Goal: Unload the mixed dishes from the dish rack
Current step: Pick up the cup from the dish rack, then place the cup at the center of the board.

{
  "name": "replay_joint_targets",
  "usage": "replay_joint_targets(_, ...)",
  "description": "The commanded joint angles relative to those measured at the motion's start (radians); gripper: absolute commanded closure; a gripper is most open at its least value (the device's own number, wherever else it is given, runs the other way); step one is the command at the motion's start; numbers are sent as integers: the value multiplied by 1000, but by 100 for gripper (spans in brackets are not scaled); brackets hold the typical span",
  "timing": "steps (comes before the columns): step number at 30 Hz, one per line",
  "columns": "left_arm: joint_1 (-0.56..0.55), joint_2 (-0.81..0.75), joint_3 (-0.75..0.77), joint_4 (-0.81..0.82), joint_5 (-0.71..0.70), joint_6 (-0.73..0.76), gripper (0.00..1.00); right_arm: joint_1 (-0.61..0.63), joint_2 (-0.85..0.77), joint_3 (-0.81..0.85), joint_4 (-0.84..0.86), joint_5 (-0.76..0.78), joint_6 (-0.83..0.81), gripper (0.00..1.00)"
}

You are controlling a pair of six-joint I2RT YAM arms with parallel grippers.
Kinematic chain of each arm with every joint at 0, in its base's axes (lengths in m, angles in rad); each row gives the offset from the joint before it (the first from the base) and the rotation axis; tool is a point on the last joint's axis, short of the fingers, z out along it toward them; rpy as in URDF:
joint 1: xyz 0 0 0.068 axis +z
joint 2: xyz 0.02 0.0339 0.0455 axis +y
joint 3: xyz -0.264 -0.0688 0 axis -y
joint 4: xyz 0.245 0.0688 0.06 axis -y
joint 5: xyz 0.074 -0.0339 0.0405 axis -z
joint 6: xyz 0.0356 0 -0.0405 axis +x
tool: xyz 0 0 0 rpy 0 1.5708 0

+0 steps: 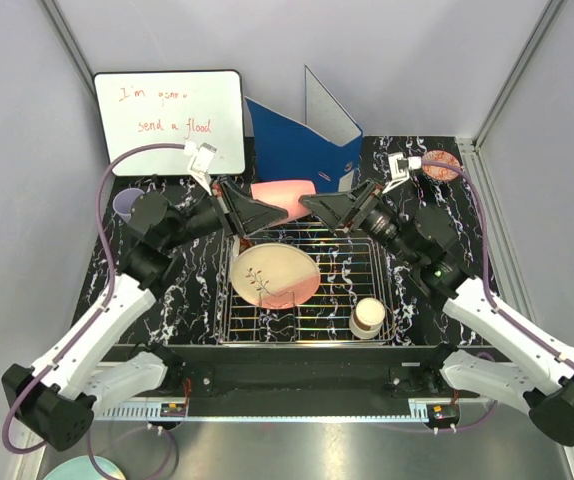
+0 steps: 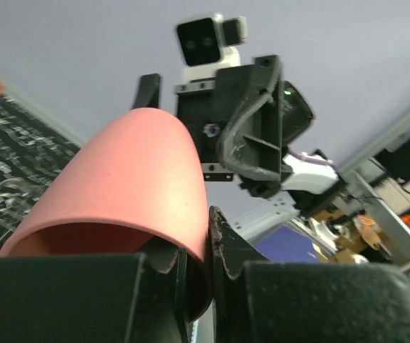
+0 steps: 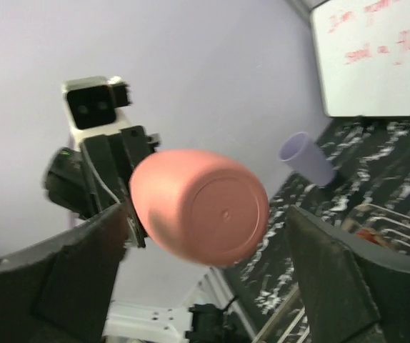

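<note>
My left gripper will next turn its fingers downward over the lavender cup (image 1: 127, 205) and lower the pink cup inside.
A pink cup (image 1: 285, 195) hangs on its side above the far edge of the dish rack (image 1: 339, 278). My left gripper (image 1: 252, 212) is shut on its rim (image 2: 199, 239), one finger inside the cup (image 2: 119, 193) and one outside. My right gripper (image 1: 319, 206) stands open, its fingers wide on either side of the cup's base (image 3: 223, 214) without touching it. In the rack lie a cream-and-pink plate (image 1: 274, 275) and a cream-brown cup (image 1: 368, 317). A lavender cup (image 1: 127, 205) stands on the table at the left, and a red-patterned bowl (image 1: 441, 165) at the far right.
A whiteboard (image 1: 167, 120) and a blue ring binder (image 1: 302, 140) stand at the back of the black marbled table. The lavender cup (image 3: 306, 158) also shows in the right wrist view. The two grippers face each other closely over the rack.
</note>
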Motion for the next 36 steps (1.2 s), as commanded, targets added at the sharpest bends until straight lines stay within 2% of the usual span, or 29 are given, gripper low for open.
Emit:
replay_joint_targets(1, 7, -2, 194, -388, -213, 265, 100, -7, -58, 74, -186, 123, -140, 0)
replay_joint_targets(2, 9, 10, 280, -545, -258, 299, 100, -9, -64, 85, -226, 181, -154, 0)
replay_joint_targets(3, 15, 27, 326, -615, -306, 355, 100, -7, -69, 112, -268, 218, -163, 0)
replay_joint_targets(4, 22, 71, 375, -762, -412, 379, 100, -7, -75, 126, -355, 258, -186, 0)
replay_joint_targets(5, 31, 96, 476, -833, -468, 400, 100, -7, -75, 139, -393, 318, -194, 0)
replay_joint_targets(8, 96, 214, 654, -1067, -686, 452, 100, -7, -89, 160, -521, 405, -212, 0)
replay_joint_targets(12, 266, 352, 794, -1240, -870, 492, 100, -7, -107, 177, -656, 493, -252, 0)
replay_joint_targets(16, 373, 493, 842, -1291, -1007, 500, 100, -7, -132, 168, -769, 558, -266, 0)
replay_joint_targets(19, 436, 599, 895, -1318, -1032, 482, 100, -9, -152, 128, -773, 541, -263, 1)
replay_joint_targets(25, 506, 700, 1013, -1335, -1108, 497, 100, -9, -178, 71, -776, 513, -298, 0)
replay_joint_targets(28, 545, 742, 1081, -1364, -1114, 503, 100, -7, -196, 54, -777, 522, -316, 0)
replay_joint_targets(36, 618, 785, 1043, -1358, -1063, 488, 100, -7, -207, 15, -777, 525, -324, 0)
